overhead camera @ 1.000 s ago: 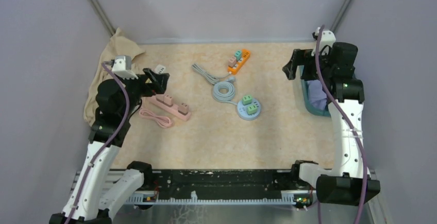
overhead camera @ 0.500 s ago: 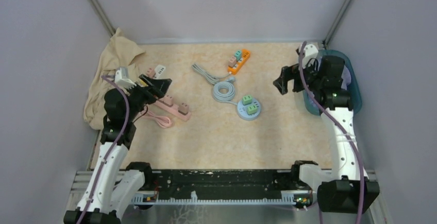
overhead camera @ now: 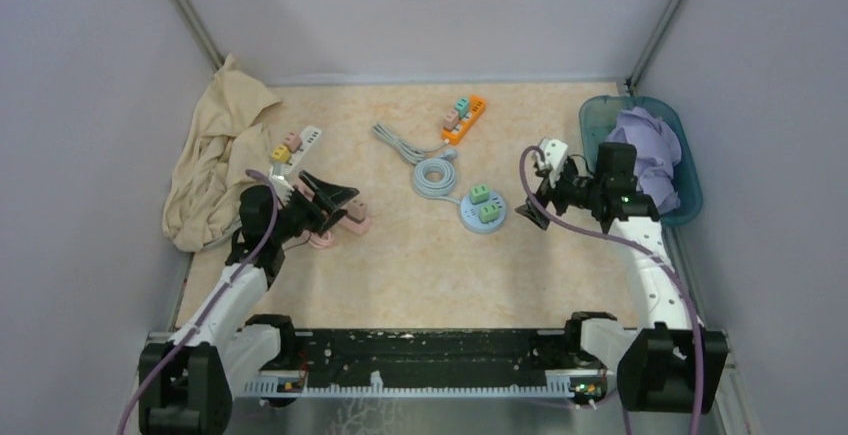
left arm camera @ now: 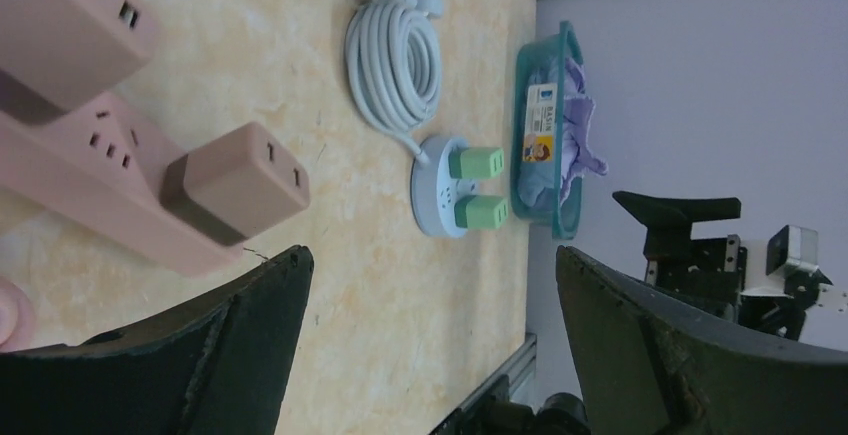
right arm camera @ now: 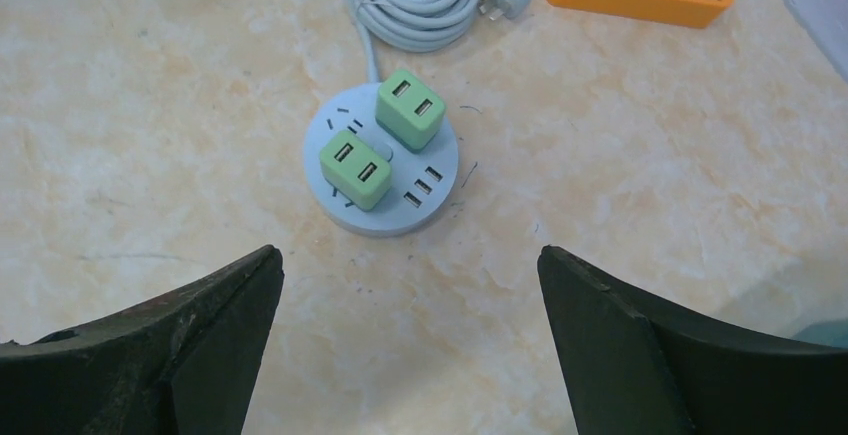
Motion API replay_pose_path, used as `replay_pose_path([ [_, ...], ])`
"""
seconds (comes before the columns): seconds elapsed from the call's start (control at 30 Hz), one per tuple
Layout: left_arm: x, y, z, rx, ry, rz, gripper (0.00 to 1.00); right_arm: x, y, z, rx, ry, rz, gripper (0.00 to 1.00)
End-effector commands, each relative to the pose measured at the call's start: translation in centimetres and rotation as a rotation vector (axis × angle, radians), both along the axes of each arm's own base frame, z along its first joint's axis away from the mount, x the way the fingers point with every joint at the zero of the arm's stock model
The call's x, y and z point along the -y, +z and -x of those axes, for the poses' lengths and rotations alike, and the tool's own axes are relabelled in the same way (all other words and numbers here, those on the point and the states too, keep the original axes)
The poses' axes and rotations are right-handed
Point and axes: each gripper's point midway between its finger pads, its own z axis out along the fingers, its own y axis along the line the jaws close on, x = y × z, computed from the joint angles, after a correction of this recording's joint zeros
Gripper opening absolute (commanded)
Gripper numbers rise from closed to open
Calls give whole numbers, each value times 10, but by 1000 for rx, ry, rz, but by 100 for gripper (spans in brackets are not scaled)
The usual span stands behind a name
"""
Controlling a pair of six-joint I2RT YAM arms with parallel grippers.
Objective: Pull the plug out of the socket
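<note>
The near green plug sits at an angle to the right gripper's fingers, so the right gripper will next move down toward the socket (overhead camera: 483, 217) and turn until its fingers are on both sides of that plug.
A round pale-blue socket (overhead camera: 483, 217) carries two green plugs (overhead camera: 484, 202) in the middle of the table. It also shows in the right wrist view (right arm camera: 400, 210), with the plugs (right arm camera: 410, 108) side by side. My right gripper (overhead camera: 530, 213) is open and empty, just right of this socket; in its own view (right arm camera: 407, 252) the socket lies ahead between the fingers. A pink power strip (overhead camera: 352, 223) with brownish plugs (left arm camera: 235, 183) lies at the left. My left gripper (overhead camera: 335, 200) is open and empty, hovering over that strip; its own view (left arm camera: 430, 255) shows it open.
An orange strip (overhead camera: 463, 118) with plugs lies at the back. A coiled grey cable (overhead camera: 435, 175) leads to the round socket. A white strip (overhead camera: 305, 138) and a beige cloth (overhead camera: 215, 145) lie at the left. A teal basket (overhead camera: 590, 115) holds purple cloth at the right.
Both arms have lowered and swung inward. The right gripper came from the basket to beside the round socket. The left gripper moved down over the pink strip.
</note>
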Motion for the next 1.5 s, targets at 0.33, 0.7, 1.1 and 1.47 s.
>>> replay_pose_path([
  [0.33,53,-23,2,-91,-147,33,97,-30,-68,-20,245,573,215,97],
  [0.7,96,-33,0,-81,-298,-38,94,-53,-95,-31,214,781,264,79],
  [1.1,108,-22,-2,40,-361,-82,79,-68,-122,-26,119,877,319,52],
  [1.47,130,33,20,666,-420,-404,85,-79,-113,-13,104,922,302,16],
])
